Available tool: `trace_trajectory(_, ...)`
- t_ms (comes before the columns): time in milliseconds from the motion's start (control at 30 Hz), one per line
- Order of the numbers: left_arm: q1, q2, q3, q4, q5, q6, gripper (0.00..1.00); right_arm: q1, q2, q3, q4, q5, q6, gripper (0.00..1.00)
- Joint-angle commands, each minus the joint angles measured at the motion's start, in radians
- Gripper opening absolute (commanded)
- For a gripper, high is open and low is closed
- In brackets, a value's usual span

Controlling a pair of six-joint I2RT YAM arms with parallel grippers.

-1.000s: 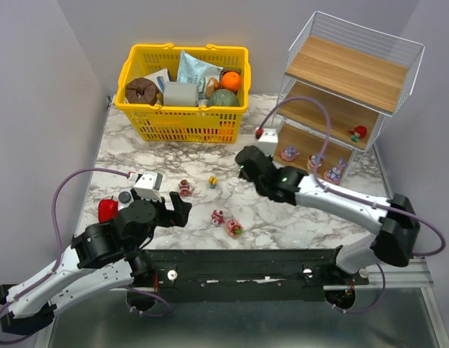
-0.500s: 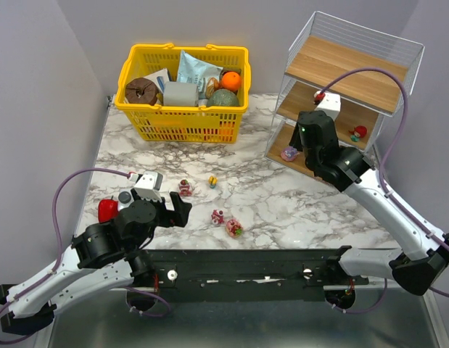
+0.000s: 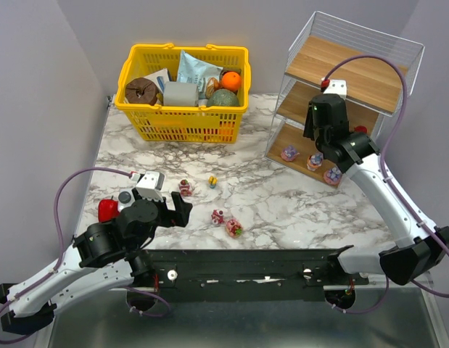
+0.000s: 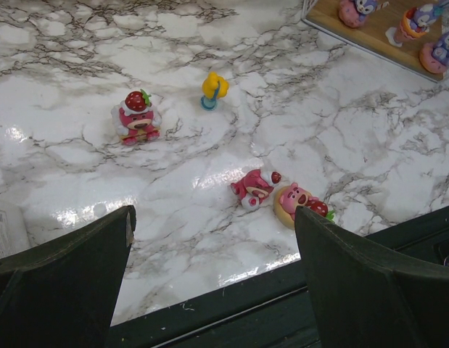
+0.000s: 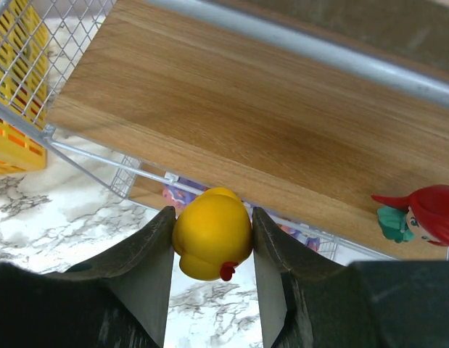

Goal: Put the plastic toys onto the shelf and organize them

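Note:
Bare wood beside the red-haired figurine is outward of my right gripper, so next my right gripper will move the yellow-haired figurine (image 5: 212, 233) outward past the middle board's edge and let go of it.
My right gripper (image 5: 212, 239) is shut on a yellow-haired figurine (image 5: 212, 233) and hangs just in front of the shelf's (image 3: 347, 72) middle board (image 5: 246, 123); the top external view shows that gripper (image 3: 315, 125) there too. A red-haired figurine (image 5: 420, 221) stands on that board. Three purple-pink toys (image 3: 315, 161) sit on the bottom tier. On the table lie a strawberry bear (image 4: 136, 116), a small yellow toy (image 4: 214, 88), a pink bear on its side (image 4: 254, 187) and a bear in a ring (image 4: 300, 204). My left gripper (image 4: 215, 217) is open and holds nothing, near the table's front edge (image 3: 182, 210).
A yellow basket (image 3: 182, 83) full of groceries stands at the back left. A red pepper-like object (image 3: 106, 210) and a white bottle with a grey cap (image 3: 126, 197) sit beside my left arm. A black rail (image 3: 246, 264) runs along the near edge.
My right arm has swung from the middle of the table up to the shelf's middle tier with the yellow-haired figurine in its jaws. The left arm has not moved.

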Motion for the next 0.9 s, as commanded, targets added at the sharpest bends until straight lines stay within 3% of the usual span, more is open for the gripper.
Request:
trace_trajectory(0, 0.004, 0.005, -0.008, 0.005, -0.018, 0.007, 0.99, -0.027, -0.009, -0.001, 0.027, -0.052, -0.043, 0.35)
trace_trajectory(567, 0.004, 0.011, -0.007, 0.004, -0.021, 0.006, 0.99, -0.113, 0.040, -0.001, 0.023, -0.104, -0.043, 0.41)
trace_trajectory(867, 0.004, 0.009, -0.007, 0.002, -0.021, 0.006, 0.99, -0.116, 0.060, -0.015, 0.044, -0.022, -0.045, 0.46)
